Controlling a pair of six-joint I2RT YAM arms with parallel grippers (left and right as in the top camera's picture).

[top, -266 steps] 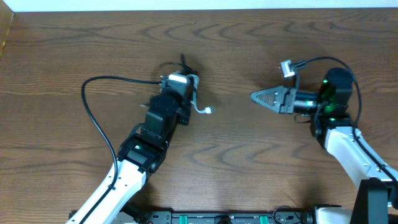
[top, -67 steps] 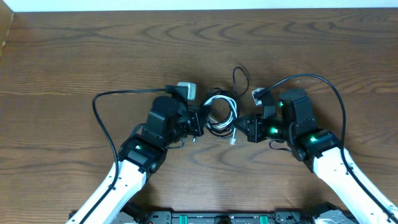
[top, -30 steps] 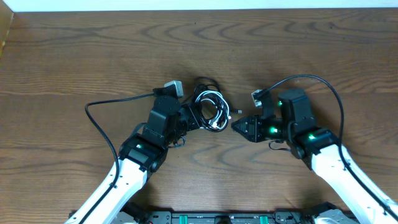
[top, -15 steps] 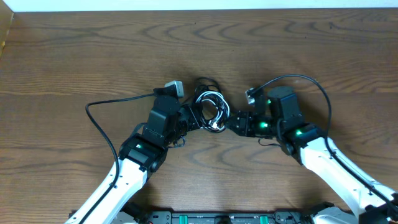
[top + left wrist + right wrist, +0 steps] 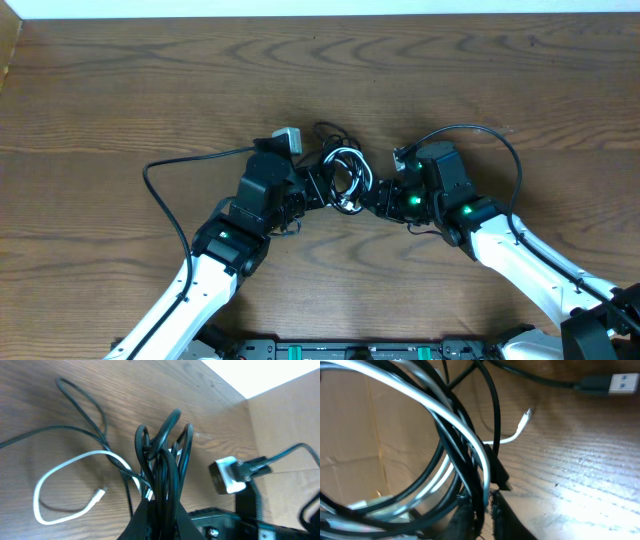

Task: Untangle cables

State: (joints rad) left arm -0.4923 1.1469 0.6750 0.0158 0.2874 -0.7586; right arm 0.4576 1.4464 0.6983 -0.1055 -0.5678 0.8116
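Note:
Next I will pull my left gripper to the left in the overhead view and release the bundle of cables over the tabletop there, since its loops bunch between both grippers.
The cables (image 5: 343, 177) are one tangled bundle of black and white loops at the table's middle, held between both grippers. My left gripper (image 5: 314, 190) is shut on the bundle's left side; in the left wrist view the black loops (image 5: 162, 460) rise from its jaws (image 5: 161, 519) and the white cable (image 5: 65, 467) trails left on the table. My right gripper (image 5: 368, 197) is shut on the bundle's right side; in the right wrist view black and white strands (image 5: 470, 467) pass between its fingers (image 5: 481, 512). A white plug end (image 5: 525, 416) and a black USB plug (image 5: 610, 383) show beyond.
Each arm's own thick black wire loops over the table, at the left (image 5: 160, 190) and at the right (image 5: 500, 150). The wooden table (image 5: 500, 70) spreads around the bundle. A cardboard wall (image 5: 285, 425) shows in the left wrist view.
My right gripper has moved left to the bundle and closed on its right side. My left gripper keeps its hold; the bundle has shifted slightly.

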